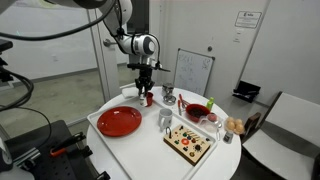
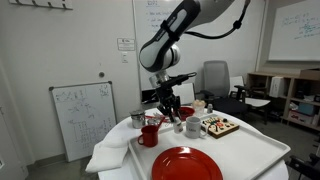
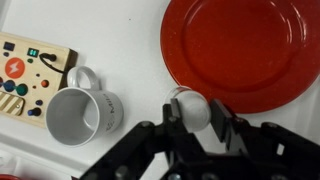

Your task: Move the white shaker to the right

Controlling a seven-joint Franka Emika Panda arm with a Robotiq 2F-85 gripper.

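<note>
The bare tabletop between mug and red cup is empty, so my gripper will next move down toward the white mug and release the white shaker there.
The white shaker (image 3: 188, 106) has a rounded white top and sits between the fingers of my gripper (image 3: 192, 112) at the bottom of the wrist view. The fingers close on its sides and it looks held above the white table (image 3: 130, 40). In both exterior views the gripper (image 1: 146, 91) (image 2: 168, 104) hangs low over the back of the round table, just beside a red cup (image 1: 147, 99) (image 2: 150, 134). The shaker shows below the fingers in those views.
A red plate (image 3: 240, 45) (image 1: 120, 122) (image 2: 187, 165) lies close by. A white mug (image 3: 80, 115) (image 1: 165, 121) (image 2: 192, 127) stands beside a wooden button board (image 3: 30, 75) (image 1: 190, 143) (image 2: 220, 126). A red bowl (image 1: 197, 111) and a metal cup (image 1: 168, 93) stand further back.
</note>
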